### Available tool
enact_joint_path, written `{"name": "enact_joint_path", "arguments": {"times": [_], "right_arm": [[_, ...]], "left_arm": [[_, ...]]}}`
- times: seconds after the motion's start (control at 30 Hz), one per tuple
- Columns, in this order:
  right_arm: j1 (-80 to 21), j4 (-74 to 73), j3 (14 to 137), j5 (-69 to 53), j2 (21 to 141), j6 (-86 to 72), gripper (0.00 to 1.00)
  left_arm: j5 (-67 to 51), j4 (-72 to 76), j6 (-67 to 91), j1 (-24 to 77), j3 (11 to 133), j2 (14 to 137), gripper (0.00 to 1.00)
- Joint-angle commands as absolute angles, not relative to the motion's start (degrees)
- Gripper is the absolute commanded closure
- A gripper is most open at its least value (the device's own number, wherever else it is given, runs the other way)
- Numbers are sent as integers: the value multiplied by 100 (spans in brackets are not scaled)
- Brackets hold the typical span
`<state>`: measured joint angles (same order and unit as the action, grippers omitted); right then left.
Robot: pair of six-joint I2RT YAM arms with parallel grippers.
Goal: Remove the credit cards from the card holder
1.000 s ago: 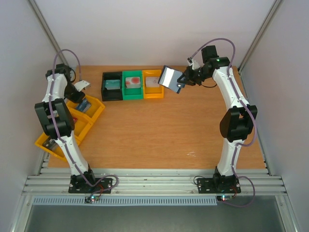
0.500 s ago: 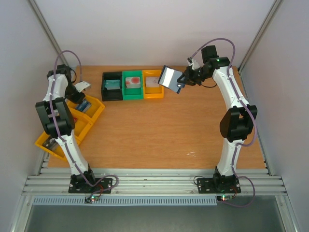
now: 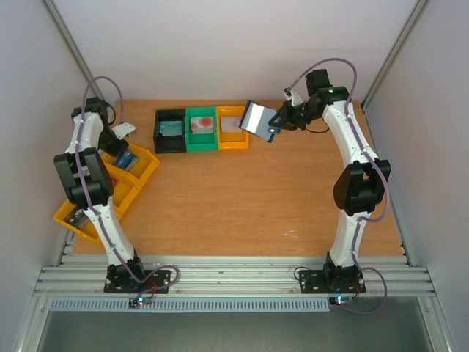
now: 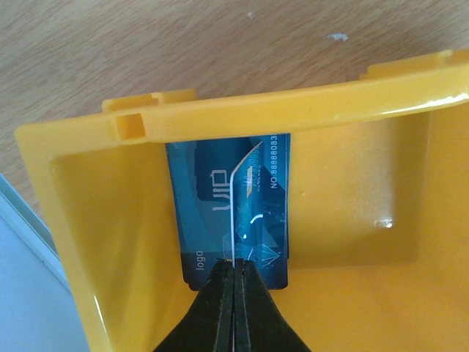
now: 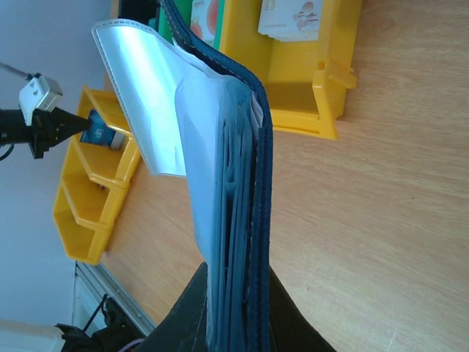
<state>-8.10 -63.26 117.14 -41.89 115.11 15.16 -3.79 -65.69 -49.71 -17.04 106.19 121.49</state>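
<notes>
I need to lift my right gripper back over the bare tabletop before the bin row [image 3: 236,172] next and let go of the card holder [image 3: 256,117] there, because my left gripper is far from it.
My right gripper [image 3: 275,123] is shut on the slate-blue card holder [image 3: 256,117] and holds it in the air at the back of the table. In the right wrist view the holder [image 5: 245,183] stands edge-on between the jaws, with a pale shiny pocket page [image 5: 146,95] hanging open. My left gripper [image 3: 117,134] is shut on a thin card [image 3: 127,130] at the far left. In the left wrist view this card [image 4: 242,192] shows edge-on, over a blue credit card [image 4: 198,205] lying in a yellow bin [image 4: 293,110].
A black bin [image 3: 170,141], a green bin [image 3: 201,139] and a yellow bin [image 3: 232,138] stand in a row at the back, each with a card inside. A cluster of yellow bins [image 3: 117,192] lies at the left edge. Grey walls close both sides.
</notes>
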Motion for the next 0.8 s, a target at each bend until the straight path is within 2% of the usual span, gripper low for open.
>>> {"name": "enact_joint_path", "arguments": {"times": [0.0, 0.17, 0.33, 0.4, 0.57, 0.77], "right_arm": [[-861, -6360, 11940, -4337, 11356, 1600, 99], [-861, -6367, 11920, -4342, 11333, 1619, 99], [-861, -6394, 11909, -4374, 11330, 1642, 99], [-868, -6394, 11907, -4400, 11327, 1648, 99], [-886, -6414, 11892, -4455, 11303, 1680, 99], [-934, -6413, 11839, -4462, 11280, 1696, 99]], "left_arm": [[-214, -6237, -4856, -1731, 10561, 12438, 97], [-24, -5806, -4756, -1740, 10441, 12346, 88], [-18, -5418, -4691, -1735, 10353, 12214, 66], [-18, -5190, -4677, -1740, 10282, 12108, 61], [-333, -4564, -4672, -1735, 9962, 11704, 59], [-2601, -5414, -5712, -1703, 9309, 10918, 67]]}}
